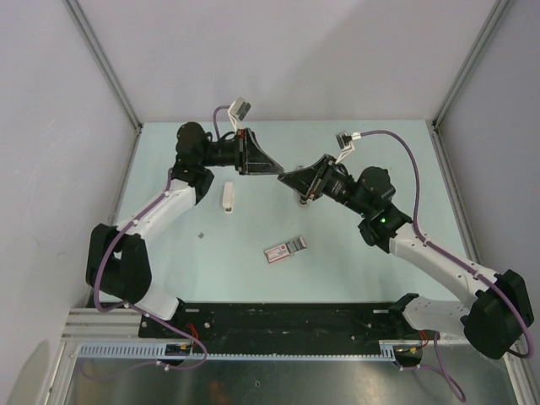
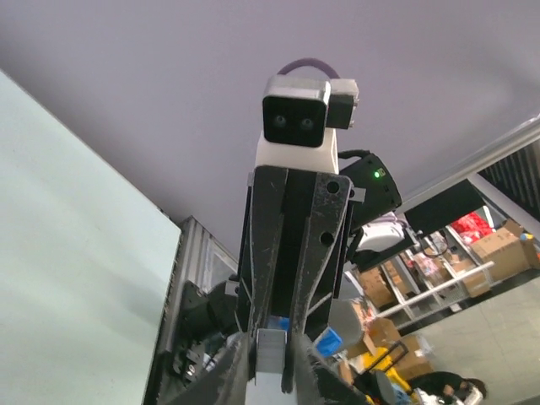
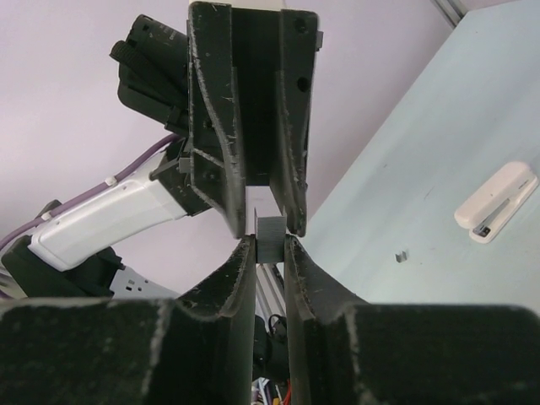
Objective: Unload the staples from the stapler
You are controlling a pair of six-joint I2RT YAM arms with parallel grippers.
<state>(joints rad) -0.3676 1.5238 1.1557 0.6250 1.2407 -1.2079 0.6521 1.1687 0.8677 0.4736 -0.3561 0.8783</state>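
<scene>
My right gripper moves back and down next, fingers tilting downward, to release the staples onto the packet's grey end (image 1: 296,245), which lies below and back.
A short grey strip of staples (image 3: 272,239) hangs in the air between the tips of both grippers, which meet nose to nose over the table. My right gripper (image 3: 270,242) is shut on its lower part, both fingers pressing its sides. My left gripper (image 3: 268,224) straddles the other end of the staples (image 2: 272,359) with a thin gap beside one finger, so it is slightly open. In the top view the left gripper (image 1: 277,169) and right gripper (image 1: 286,175) touch tips. The white stapler (image 1: 227,196) lies on the table by the left arm, also visible as the stapler (image 3: 496,202).
A flat pink-and-grey packet (image 1: 285,249) lies in the middle of the table. One tiny loose grey bit (image 1: 201,235) rests nearer the left arm, seen too as the bit (image 3: 402,252). Grey walls close the table at the back and sides.
</scene>
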